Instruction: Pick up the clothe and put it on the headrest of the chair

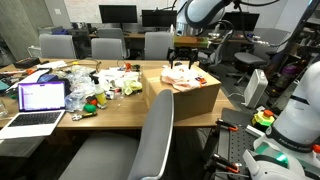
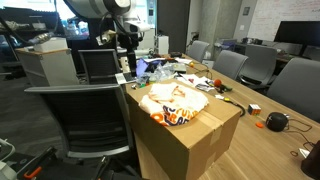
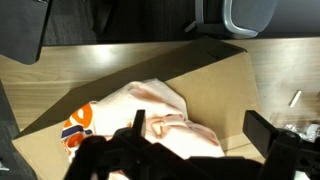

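Note:
My gripper moves down with a turn onto the clothe's fold nearest the black mesh chair next, because its open fingers stand wide apart above that fold.
The clothe point(image 1: 182, 77), pale peach-pink with orange-red patches, lies crumpled on top of a closed cardboard box point(image 1: 186, 98). It also shows in an exterior view point(image 2: 172, 102) and in the wrist view point(image 3: 150, 115). My gripper point(image 1: 185, 60) hangs a little above the clothe, open and empty. In the wrist view its two dark fingers point(image 3: 200, 128) stand wide apart over the fabric's edge. It also shows in an exterior view point(image 2: 129, 62). The headrest of the chair point(image 1: 162, 98) is the rounded top of the tall light-grey back in the foreground, just in front of the box.
The wooden table point(image 1: 110, 112) holds a laptop point(image 1: 40, 100) and a heap of small colourful items point(image 1: 100, 85). Smaller grey chairs point(image 1: 107, 47) stand behind it. A black mesh chair point(image 2: 85, 105) stands next to the box point(image 2: 190, 140). A grey chair back point(image 3: 240, 12) shows beyond the box.

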Robot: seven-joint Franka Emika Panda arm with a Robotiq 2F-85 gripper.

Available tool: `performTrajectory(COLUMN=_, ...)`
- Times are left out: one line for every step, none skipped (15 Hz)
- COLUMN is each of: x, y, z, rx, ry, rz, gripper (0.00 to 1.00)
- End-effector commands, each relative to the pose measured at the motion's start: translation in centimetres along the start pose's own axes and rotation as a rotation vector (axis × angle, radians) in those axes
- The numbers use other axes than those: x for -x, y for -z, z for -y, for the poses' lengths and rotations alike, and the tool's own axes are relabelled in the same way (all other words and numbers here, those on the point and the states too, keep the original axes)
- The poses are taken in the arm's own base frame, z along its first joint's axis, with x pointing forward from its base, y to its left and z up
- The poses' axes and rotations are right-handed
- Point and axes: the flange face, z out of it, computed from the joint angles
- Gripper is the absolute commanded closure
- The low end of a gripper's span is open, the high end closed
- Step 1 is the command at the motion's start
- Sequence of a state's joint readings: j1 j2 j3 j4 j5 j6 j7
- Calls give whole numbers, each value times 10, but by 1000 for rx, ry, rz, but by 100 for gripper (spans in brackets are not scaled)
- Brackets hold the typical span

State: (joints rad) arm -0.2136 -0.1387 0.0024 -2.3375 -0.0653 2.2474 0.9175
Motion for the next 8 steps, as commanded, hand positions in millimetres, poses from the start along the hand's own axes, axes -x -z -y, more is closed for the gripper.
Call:
performTrajectory(x=-22, y=-23, z=21, rx=10, ry=-47, rz=14, gripper=0)
performTrajectory(x=-26, y=-30, z=23, rx=8, ry=-54, rz=21, gripper=0)
performTrajectory(x=-31, y=-40, z=25, rx=3, ry=-63, rz=32, gripper=0)
performTrajectory(x=-36, y=-49, z=26, rx=4, ry=-76, rz=45, gripper=0)
performTrajectory(x=-39, y=-61, z=24, rx=3, ry=-93, rz=64, gripper=0)
performTrajectory(x=-43, y=-70, z=22, rx=1, ry=-114, rz=81, gripper=0)
performTrajectory(x=-47, y=-80, z=19, rx=-3, ry=-138, rz=99, gripper=0)
performTrajectory(x=-50, y=-92, z=12, rx=-2, ry=-174, rz=123, gripper=0)
